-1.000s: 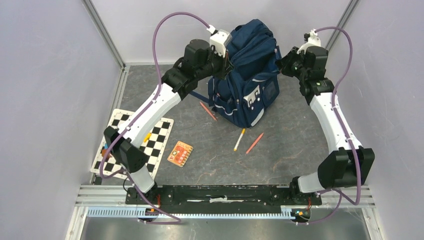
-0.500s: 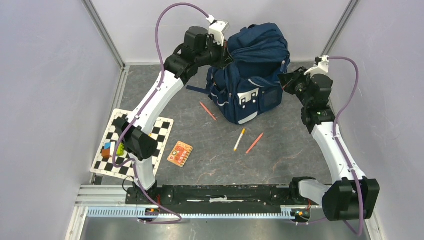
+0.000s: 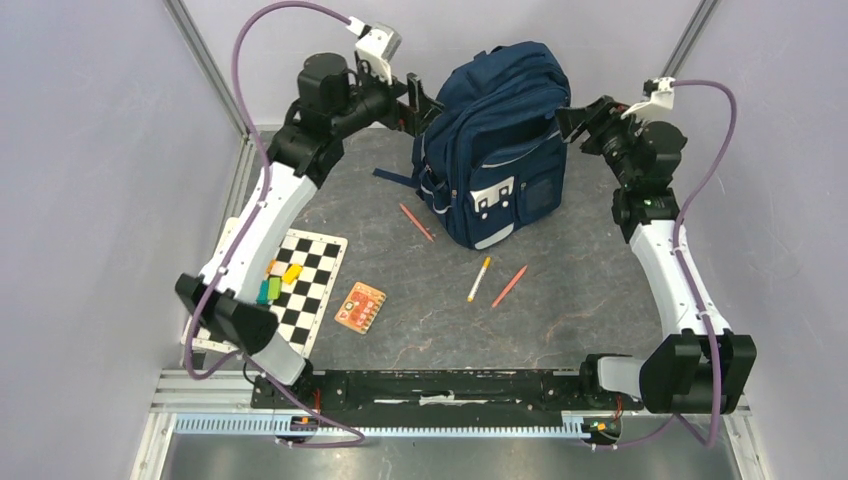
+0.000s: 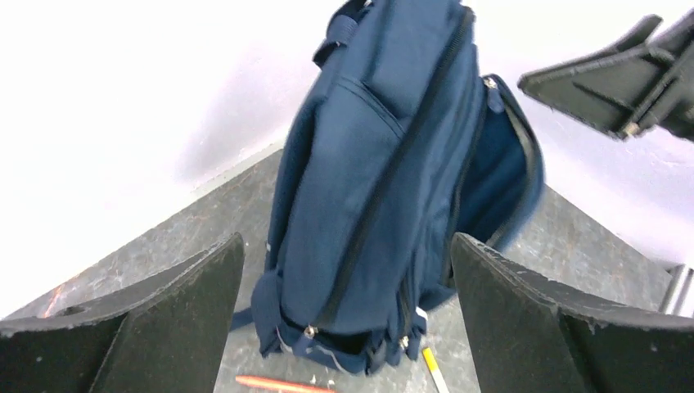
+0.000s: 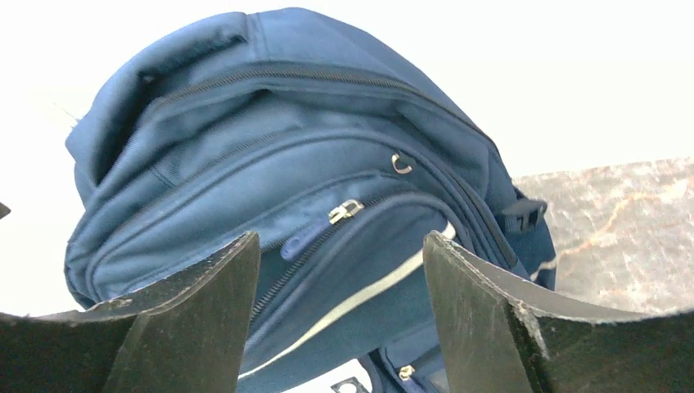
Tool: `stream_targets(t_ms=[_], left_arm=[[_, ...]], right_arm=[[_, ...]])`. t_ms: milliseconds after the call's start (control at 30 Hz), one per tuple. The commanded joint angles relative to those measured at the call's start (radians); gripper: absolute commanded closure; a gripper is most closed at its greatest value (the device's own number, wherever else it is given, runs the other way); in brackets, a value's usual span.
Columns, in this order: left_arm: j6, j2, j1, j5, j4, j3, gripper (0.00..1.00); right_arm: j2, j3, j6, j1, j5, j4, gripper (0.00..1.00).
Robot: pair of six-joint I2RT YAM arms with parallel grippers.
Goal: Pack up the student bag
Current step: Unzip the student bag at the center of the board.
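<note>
The red pencil nearest the bag lies loose on the floor, so my open left gripper will next tilt down, lower and close around its body.
The student bag point(image 3: 497, 140), navy blue with grey stripes, stands upright on the grey floor at the back centre. My left gripper point(image 3: 417, 104) hovers just off its left side, open and holding nothing. In the left wrist view the student bag point(image 4: 385, 180) fills the space ahead of my left gripper point(image 4: 348, 319), whose jaws are wide apart. My right gripper point(image 3: 574, 117) is open at the bag's upper right, clear of the fabric. The right wrist view looks at the zipped top of the student bag point(image 5: 286, 180) between the spread fingers of my right gripper point(image 5: 340, 319).
Loose on the floor in front of the bag are a red pencil point(image 3: 416, 222), a yellow-tipped pen point(image 3: 479, 279) and another red pencil point(image 3: 509, 286). An orange card point(image 3: 360, 306) lies beside a checkerboard mat point(image 3: 312, 285) carrying small coloured blocks point(image 3: 278, 281). Walls close in on three sides.
Both grippers were shut on the bag's top and have let go and opened. The left arm swung back to the left, the right gripper drew off, and the bag now stands on its own.
</note>
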Motion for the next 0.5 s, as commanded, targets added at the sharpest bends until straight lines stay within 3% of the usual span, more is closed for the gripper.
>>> stream_targets(t_ms=[0,233,400,467], left_arm=[[-0.030,-0.165,-0.001,-0.018,0.053,-0.137,0.00],[-0.117,-0.362,0.000,-0.180,-0.048,-0.463,0.00],[-0.143,-0.407,-0.002,-0.366,-0.355,-0.613,0.00],[-0.174,-0.449,-0.004,-0.425,-0.399,-0.711,0.00]], right_arm=[[-0.005,0.074,-0.023,-0.017,-0.069,0.112,0.21],[-0.038,0.104,-0.020,-0.037,-0.132,0.184,0.19],[-0.099,0.055,-0.076,-0.042,-0.101,0.184,0.19],[-0.135,0.014,-0.109,-0.042,-0.058,0.176,0.18]])
